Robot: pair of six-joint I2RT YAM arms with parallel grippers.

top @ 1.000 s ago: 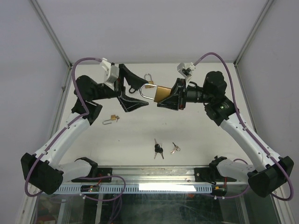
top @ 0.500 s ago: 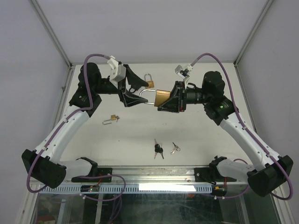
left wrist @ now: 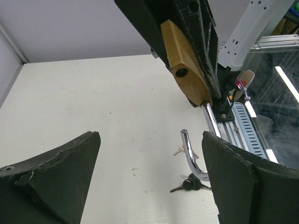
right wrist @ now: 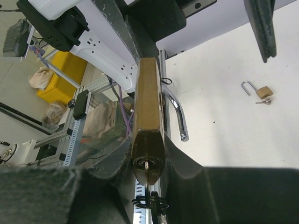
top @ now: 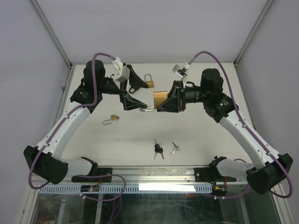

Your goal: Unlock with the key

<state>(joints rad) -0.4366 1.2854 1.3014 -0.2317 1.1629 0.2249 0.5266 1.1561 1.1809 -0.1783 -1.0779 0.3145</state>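
Next, my right gripper will lower to the left in the top view and release on bare table [top: 133, 118] beside the small open padlock, since my padlock's shackle stands open.
My right gripper [top: 164, 100] is shut on a brass padlock [top: 160, 98], held in the air above the middle of the table. In the right wrist view the padlock [right wrist: 148, 112] sits edge-on between the fingers, with a key [right wrist: 147, 171] in its keyhole and a black key ring [right wrist: 150, 203] hanging below. The steel shackle [right wrist: 178, 115] stands out of the body with its free end bare. My left gripper [top: 133, 94] is open just left of the lock. In the left wrist view the shackle [left wrist: 190, 157] lies inside the gap [left wrist: 150, 142], close to the right finger [left wrist: 236, 182].
A small padlock [top: 149, 82] lies at the back of the table. Another small padlock [top: 111, 119], with an open shackle, lies to the left. Two bunches of keys [top: 159, 149] [top: 175, 148] lie near the front edge.
The left gripper has moved right and downward, toward the lock, staying open. The padlock has turned in the right gripper, and its shackle now hangs free of the body instead of forming a closed loop.
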